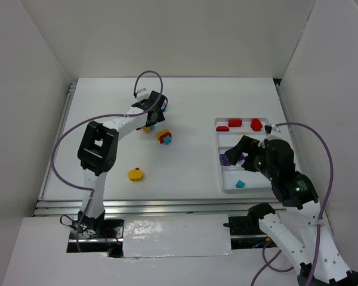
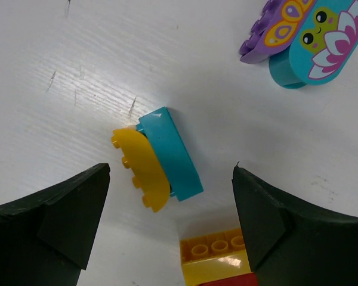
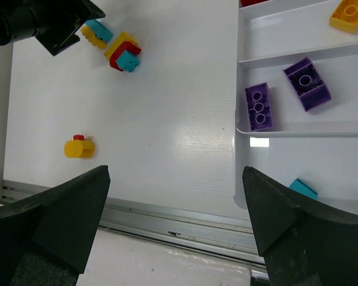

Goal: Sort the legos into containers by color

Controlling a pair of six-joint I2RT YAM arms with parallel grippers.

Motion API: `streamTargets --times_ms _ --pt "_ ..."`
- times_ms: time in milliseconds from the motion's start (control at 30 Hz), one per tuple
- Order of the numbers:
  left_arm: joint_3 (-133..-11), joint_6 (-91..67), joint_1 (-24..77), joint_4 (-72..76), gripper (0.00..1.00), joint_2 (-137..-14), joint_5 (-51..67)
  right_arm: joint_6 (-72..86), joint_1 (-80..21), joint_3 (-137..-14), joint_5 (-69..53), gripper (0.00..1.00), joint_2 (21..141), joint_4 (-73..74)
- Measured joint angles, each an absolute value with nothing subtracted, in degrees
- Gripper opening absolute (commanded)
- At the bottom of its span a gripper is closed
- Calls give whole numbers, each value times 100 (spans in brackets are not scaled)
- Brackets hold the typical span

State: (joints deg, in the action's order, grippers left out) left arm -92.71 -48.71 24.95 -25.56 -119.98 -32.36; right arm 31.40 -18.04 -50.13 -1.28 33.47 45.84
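Note:
My left gripper, with the joined pair between its fingers, should next lower and close on the yellow brick's studs and teal brick's outer side.
My left gripper (image 1: 154, 110) stands open over a yellow brick joined to a teal brick (image 2: 158, 161), which lie on the table between its fingers without touching them. A yellow and red cluster (image 2: 218, 256) lies just nearer; from above it also shows teal (image 1: 164, 137). A purple piece (image 2: 274, 27) and a printed teal piece (image 2: 319, 39) lie beyond. A yellow round piece with a red stud (image 1: 136, 174) sits alone. My right gripper (image 1: 237, 150) hangs open and empty over the white tray (image 3: 241, 128). The tray holds red bricks (image 1: 234, 124), two purple bricks (image 3: 258, 106), a teal brick (image 3: 302, 188) and a yellow brick (image 3: 349, 13).
White walls enclose the table on the left, back and right. A metal rail (image 3: 185, 211) runs along the near edge. The left arm's purple cable (image 1: 149, 76) loops above its wrist.

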Motion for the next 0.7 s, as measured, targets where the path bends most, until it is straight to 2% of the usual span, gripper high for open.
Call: streamTargets --times_ms 167,433,533,567,600,633,700 --pt "-9594 -4880 2462 -2580 94 -12313 -3262 3076 -1828 -5013 -211 99 3382 4580" --pt "-9380 -4989 2405 -2508 87 -12337 -3277 3033 -1844 -5013 -318 100 3516 4462" --pt "-9330 -4993 2379 -2456 74 -12357 -3277 3033 -1850 -5011 -370 99 3562 4394" --pt "-9330 -4991 2375 -2427 57 -12379 -3273 3033 -1850 -5009 -375 99 3562 4379" --pt "-9330 -4998 2364 -2399 46 -12411 -3275 3033 -1850 -5006 -381 99 3562 4366" --pt "-9330 -4978 2353 -2362 27 -12431 -3304 3033 -1850 -5000 -390 99 3562 4353" --pt "-9323 -4967 2346 -2305 22 -12433 -3308 3033 -1850 -4969 -392 99 3562 4320"
